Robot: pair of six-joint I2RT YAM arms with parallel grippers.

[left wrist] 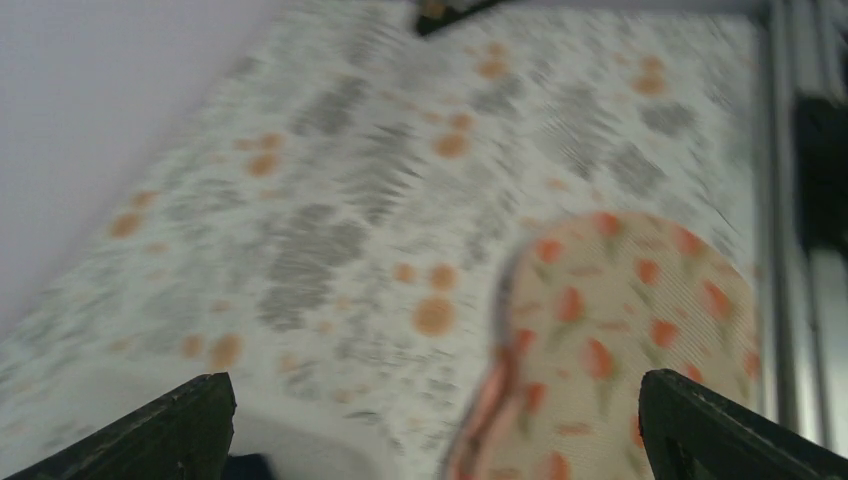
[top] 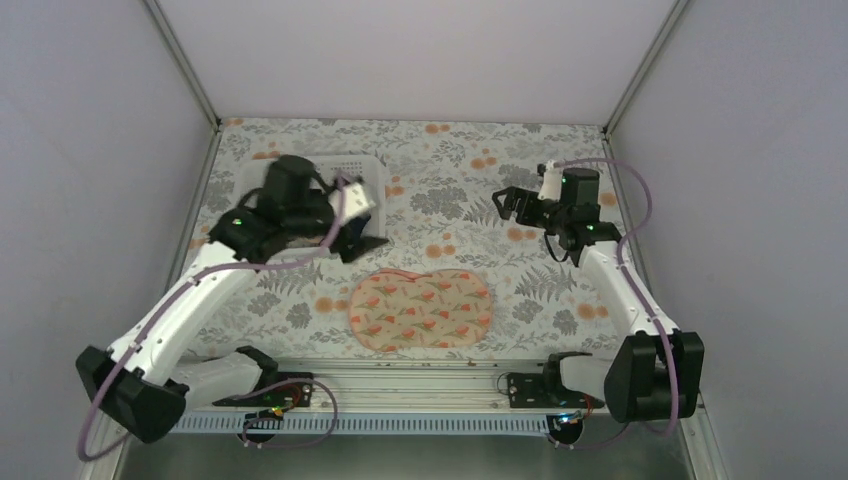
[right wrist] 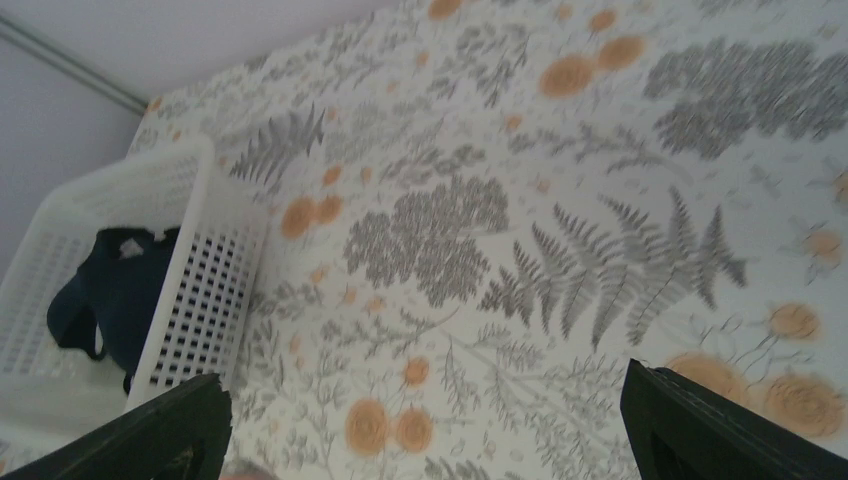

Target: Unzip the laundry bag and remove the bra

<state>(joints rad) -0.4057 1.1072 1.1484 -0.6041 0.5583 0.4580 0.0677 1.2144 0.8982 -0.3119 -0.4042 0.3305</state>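
Next, my left gripper moves down and back onto the bag's near edge point(top: 426, 341) point(left wrist: 742, 372), since the bag lies flat below it and to its right in the top view.
The laundry bag point(top: 420, 308) lies flat on the floral tablecloth near the front edge, peach-pink with red-orange tulips; nothing shows through an opening. It shows blurred in the left wrist view point(left wrist: 620, 340). The bra is visible in the white basket in the right wrist view. My left gripper point(top: 362, 240) hangs open and empty above the cloth between the white basket and the bag's far left end; its open fingers point(left wrist: 160, 430) frame the bag's pink edge. My right gripper point(top: 505, 203) is open and empty, high above the cloth at the far right, well away from the bag; its fingers point(right wrist: 150, 430) are wide apart.
A white slotted basket point(top: 350, 165) stands at the back left, partly hidden by my left arm. It holds the navy-blue bra point(right wrist: 120, 290) behind its wall point(right wrist: 210, 290). Grey walls enclose the table on three sides. A metal rail point(top: 400, 370) runs along the front edge.
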